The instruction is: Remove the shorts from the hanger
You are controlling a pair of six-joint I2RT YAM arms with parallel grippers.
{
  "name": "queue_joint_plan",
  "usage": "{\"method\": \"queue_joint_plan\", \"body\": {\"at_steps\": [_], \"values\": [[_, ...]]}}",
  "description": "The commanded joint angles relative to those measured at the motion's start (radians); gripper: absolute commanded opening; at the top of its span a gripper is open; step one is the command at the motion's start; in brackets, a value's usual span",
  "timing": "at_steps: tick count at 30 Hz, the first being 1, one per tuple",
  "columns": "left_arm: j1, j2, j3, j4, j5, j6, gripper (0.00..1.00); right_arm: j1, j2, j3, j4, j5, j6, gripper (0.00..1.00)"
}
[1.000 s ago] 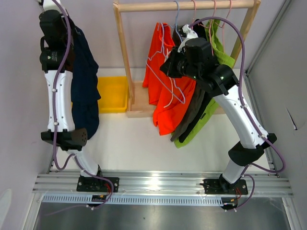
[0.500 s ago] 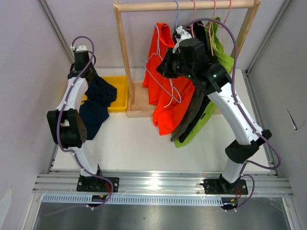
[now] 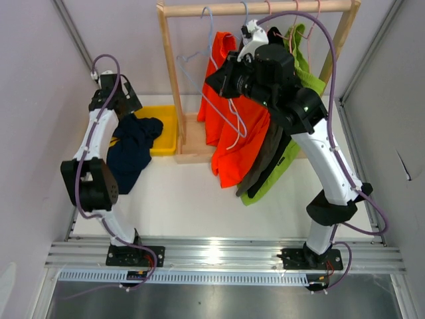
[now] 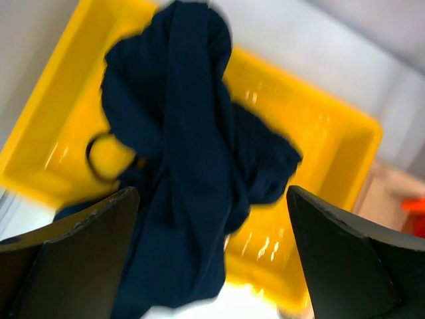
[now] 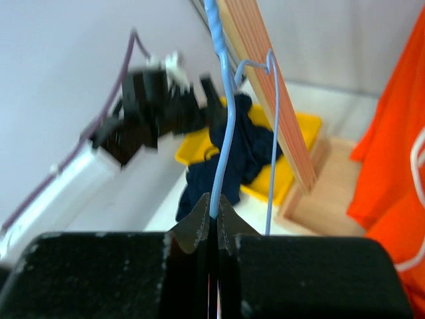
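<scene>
The right gripper moves outward and toward the rack post by the bin [image 3: 163,133] next and releases the light-blue hanger, since the hanger slants away from the rod.
Navy shorts [image 3: 133,143] lie crumpled half in the yellow bin [image 3: 163,133] and half on the table. My left gripper [image 3: 119,106] hovers just above them, open and empty; in the left wrist view the navy shorts [image 4: 186,166] lie below between its fingers [image 4: 66,252]. My right gripper [image 5: 214,206] is shut on the wire of an empty light-blue hanger [image 5: 226,119], whose hook is up by the rod. Seen from the top, the right gripper [image 3: 214,81] holds this hanger [image 3: 199,86] left of the orange shorts [image 3: 232,139]. Dark shorts [image 3: 265,159] and lime green shorts [image 3: 295,149] hang behind the arm.
The wooden rack [image 3: 169,73] stands at the back, its base [image 3: 192,149] beside the bin and its post [image 5: 265,86] close to the blue hanger. Grey walls close in on both sides. The left arm [image 5: 153,106] shows blurred in the right wrist view.
The left arm came down from high up with the navy shorts, opened and let them drop onto the bin. The right gripper carried the blue hanger left, away from the orange shorts.
</scene>
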Motion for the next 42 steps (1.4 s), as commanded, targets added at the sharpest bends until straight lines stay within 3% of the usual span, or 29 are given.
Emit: {"method": "queue_joint_plan", "body": {"at_steps": [1, 4, 5, 9, 17, 22, 23, 24, 25, 27, 30, 36, 42], "values": [[-0.009, -0.225, -0.138, 0.051, 0.029, -0.029, 0.99, -0.016, 0.057, 0.095, 0.104, 0.016, -0.029, 0.0], [-0.029, -0.336, -0.267, 0.091, 0.046, -0.027, 0.99, -0.035, 0.077, 0.086, 0.2, 0.055, -0.035, 0.0], [-0.049, -0.378, -0.372, 0.113, 0.049, -0.024, 0.99, -0.039, 0.102, 0.084, 0.226, 0.062, -0.034, 0.0], [-0.107, -0.577, -0.488, 0.138, 0.047, -0.038, 0.99, -0.068, 0.195, 0.133, 0.305, 0.096, -0.025, 0.0], [-0.278, -0.77, -0.542, 0.091, -0.036, -0.024, 0.99, -0.076, 0.286, 0.141, 0.423, 0.188, -0.063, 0.0], [-0.351, -0.832, -0.494, 0.068, -0.066, -0.019, 0.99, -0.055, 0.193, 0.005, 0.414, 0.204, -0.068, 0.0], [-0.362, -0.833, -0.482, 0.065, -0.072, -0.019, 0.99, -0.046, 0.174, -0.021, 0.417, 0.207, -0.071, 0.07], [-0.373, -0.834, -0.481, 0.056, -0.08, -0.019, 0.99, -0.041, 0.151, -0.044, 0.417, 0.219, -0.074, 0.48], [-0.385, -0.832, -0.482, 0.052, -0.085, -0.019, 0.99, -0.038, 0.134, -0.079, 0.414, 0.228, -0.078, 0.66], [-0.397, -0.837, -0.493, 0.045, -0.086, -0.027, 0.99, -0.033, 0.08, -0.094, 0.377, 0.262, -0.089, 0.87], [-0.425, -0.869, -0.528, 0.042, -0.092, -0.029, 0.99, -0.032, 0.005, -0.113, 0.327, 0.309, -0.118, 0.93], [-0.437, -0.939, -0.632, 0.043, -0.071, -0.019, 0.99, -0.045, -0.151, -0.198, 0.326, 0.397, -0.21, 0.91], [-0.437, -1.01, -0.726, 0.071, -0.025, -0.007, 0.99, -0.121, -0.159, -0.198, 0.3, 0.38, -0.22, 0.87]]}}
